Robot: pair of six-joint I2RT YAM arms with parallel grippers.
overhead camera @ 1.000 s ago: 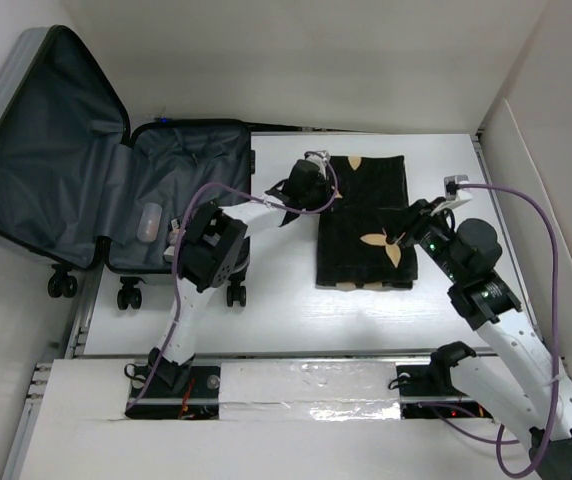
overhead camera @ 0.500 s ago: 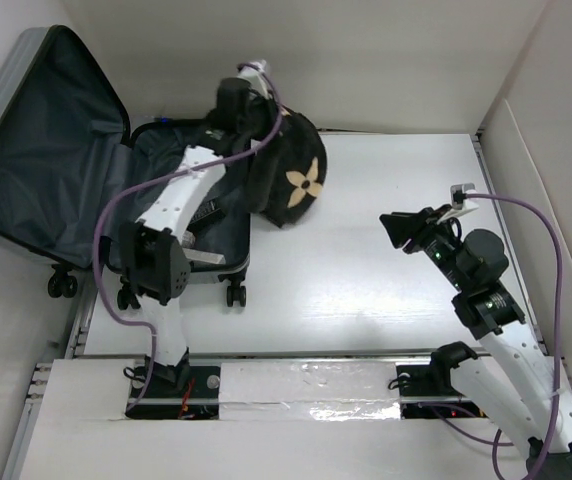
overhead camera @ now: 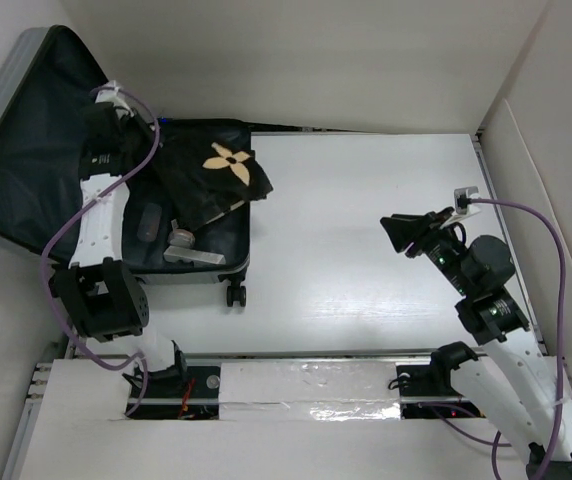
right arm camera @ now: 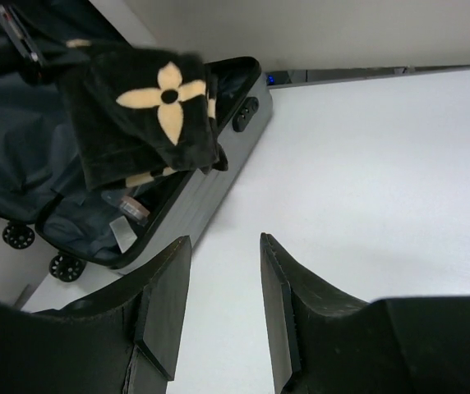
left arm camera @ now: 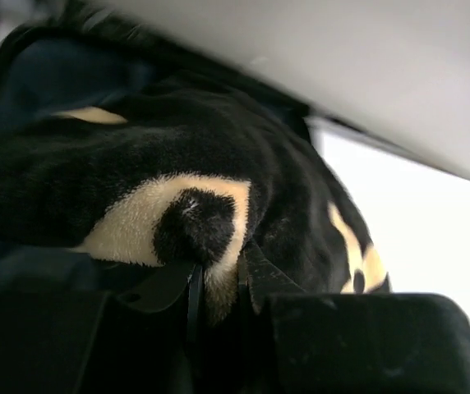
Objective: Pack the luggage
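Next I need to lower my left gripper toward the lid to release the cloth, since the base's lid-side part [overhead camera: 143, 187] lies below it and to its left in the top view.
The luggage [overhead camera: 216, 268], a silver-grey hard-shell suitcase, lies open at the table's left, its lid [overhead camera: 36, 150] leaning against the wall. My left gripper [overhead camera: 134, 148] is over the open base, shut on a black cloth with tan flower motifs [overhead camera: 221, 165] that hangs across the base and its right rim. In the left wrist view the fingertips [left arm camera: 214, 275] pinch the cloth [left arm camera: 177, 164]. My right gripper [overhead camera: 402, 232] is open and empty above the bare table at the right. Its view shows the gripper [right arm camera: 223, 246], the suitcase shell [right arm camera: 198, 197] and the cloth [right arm camera: 153, 107].
Small items lie in the suitcase base: a pale oval thing [overhead camera: 149, 222] and a silver-grey piece [overhead camera: 184, 248]. Black wheels [overhead camera: 234, 295] stick out at the suitcase's near edge. White walls surround the table [overhead camera: 366, 200]; a slanted panel [overhead camera: 531, 190] stands at the right.
My left gripper lifted the cloth off the middle of the table and swung it left over the open suitcase. My right gripper stayed open and barely moved.
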